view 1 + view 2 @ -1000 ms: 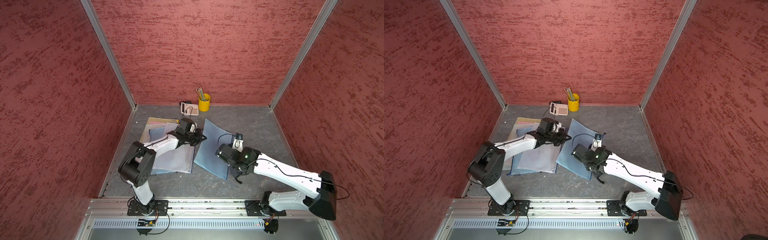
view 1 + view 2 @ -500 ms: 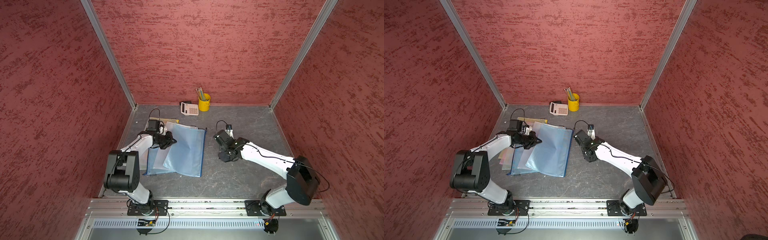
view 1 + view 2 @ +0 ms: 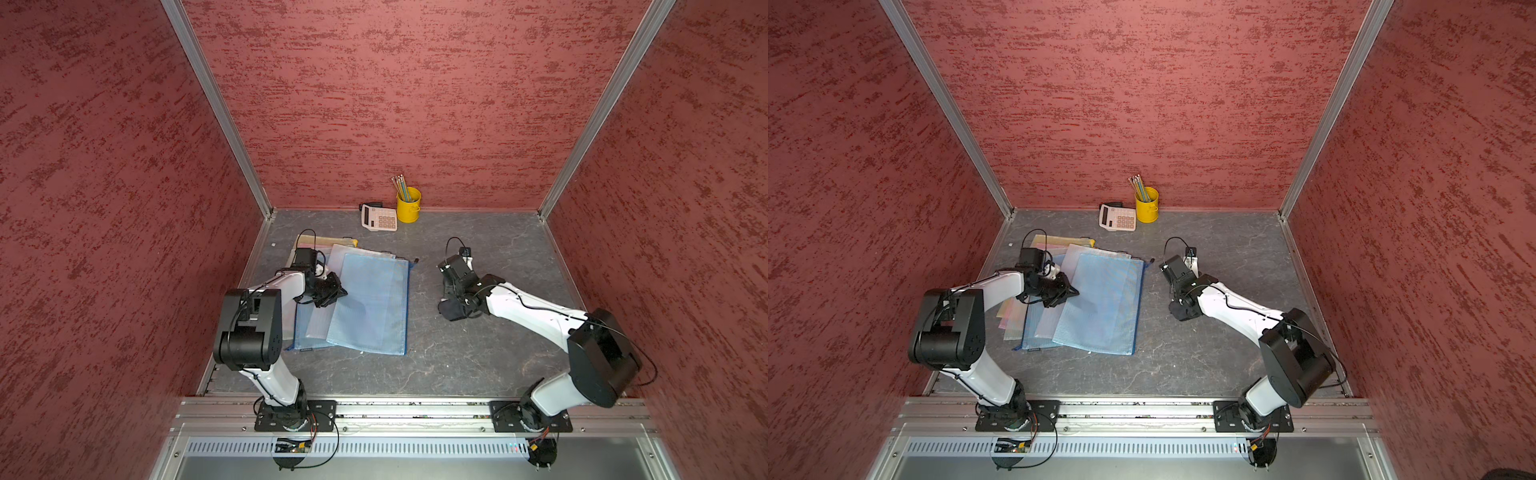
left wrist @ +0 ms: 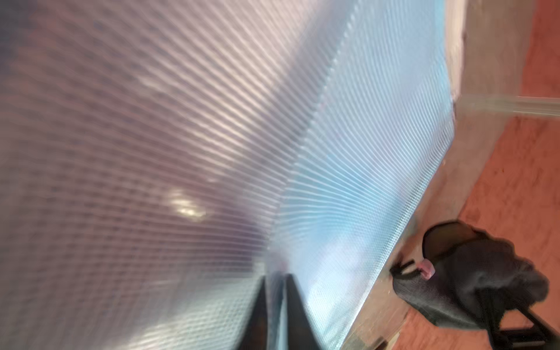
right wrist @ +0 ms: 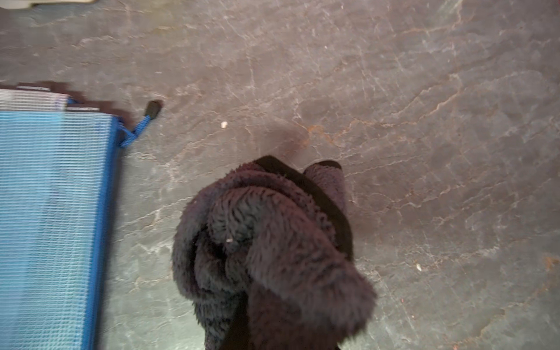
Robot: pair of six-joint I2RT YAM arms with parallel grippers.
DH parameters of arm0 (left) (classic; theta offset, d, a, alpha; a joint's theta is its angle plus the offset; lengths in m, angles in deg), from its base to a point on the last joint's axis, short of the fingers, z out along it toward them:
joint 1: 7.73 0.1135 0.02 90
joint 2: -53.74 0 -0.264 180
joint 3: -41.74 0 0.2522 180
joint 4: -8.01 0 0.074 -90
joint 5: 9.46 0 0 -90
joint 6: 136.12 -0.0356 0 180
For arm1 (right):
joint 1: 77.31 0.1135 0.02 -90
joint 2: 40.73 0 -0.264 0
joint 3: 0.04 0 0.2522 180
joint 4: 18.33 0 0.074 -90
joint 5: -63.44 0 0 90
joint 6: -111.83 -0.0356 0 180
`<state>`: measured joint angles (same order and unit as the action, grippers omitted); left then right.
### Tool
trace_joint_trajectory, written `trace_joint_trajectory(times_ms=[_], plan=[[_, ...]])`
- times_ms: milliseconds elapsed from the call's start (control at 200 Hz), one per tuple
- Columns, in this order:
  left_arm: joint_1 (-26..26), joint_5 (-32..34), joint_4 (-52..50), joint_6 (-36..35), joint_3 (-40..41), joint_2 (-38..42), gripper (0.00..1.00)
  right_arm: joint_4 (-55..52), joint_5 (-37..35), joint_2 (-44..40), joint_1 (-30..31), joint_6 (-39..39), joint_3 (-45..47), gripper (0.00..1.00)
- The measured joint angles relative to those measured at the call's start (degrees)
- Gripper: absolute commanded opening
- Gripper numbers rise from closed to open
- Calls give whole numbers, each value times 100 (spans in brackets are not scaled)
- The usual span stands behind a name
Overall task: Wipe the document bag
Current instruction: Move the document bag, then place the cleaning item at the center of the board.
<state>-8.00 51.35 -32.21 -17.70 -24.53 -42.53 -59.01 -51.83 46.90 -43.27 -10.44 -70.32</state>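
I should next move my right gripper outward and down to release the cloth: bare floor lies below and outward of this gripper, clear of the blue bag.
The blue mesh document bag lies flat on top of a pile of other bags at the left of the floor, its zipper edge to the right. My left gripper sits at the bag's left edge. Its fingers stand a narrow gap apart with the bag's edge between them. My right gripper is shut on a dark fluffy cloth. It holds the cloth just over the bare floor, to the right of the bag and apart from it.
Under the blue bag lie a pale mesh bag and yellowish folders next to the left wall. A calculator and a yellow cup of pencils stand at the back wall. Bare grey floor lies in front and right.
The blue bag has gone from the middle of the floor onto the left pile with my left gripper. The right gripper and cloth came off it. The left fingers have parted slightly.
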Motion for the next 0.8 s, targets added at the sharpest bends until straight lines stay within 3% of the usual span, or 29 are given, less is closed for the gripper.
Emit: trace_joint_trajectory(times_ms=[90,225,496,546,596,691,796], plan=[[-74,352,-210,74,-11,229,70,83,105,-72,-321,140,11,0],[-197,778,-522,79,-94,1049,84,393,507,-114,-1080,483,-15,0],[-227,1727,-643,-280,-354,2382,94,1193,984,739,-2199,1276,-50,2],[-188,1827,-627,-350,-354,2439,95,1281,1082,909,-2343,1353,-107,8],[-151,1908,-595,-398,-345,2437,96,1401,1174,1086,-2463,1443,-190,25],[-98,1989,-496,-505,-243,2422,97,1698,1405,1410,-2629,1722,-352,41],[-52,2031,-352,-612,-90,2415,97,1928,1648,1731,-2708,1932,-511,38]])
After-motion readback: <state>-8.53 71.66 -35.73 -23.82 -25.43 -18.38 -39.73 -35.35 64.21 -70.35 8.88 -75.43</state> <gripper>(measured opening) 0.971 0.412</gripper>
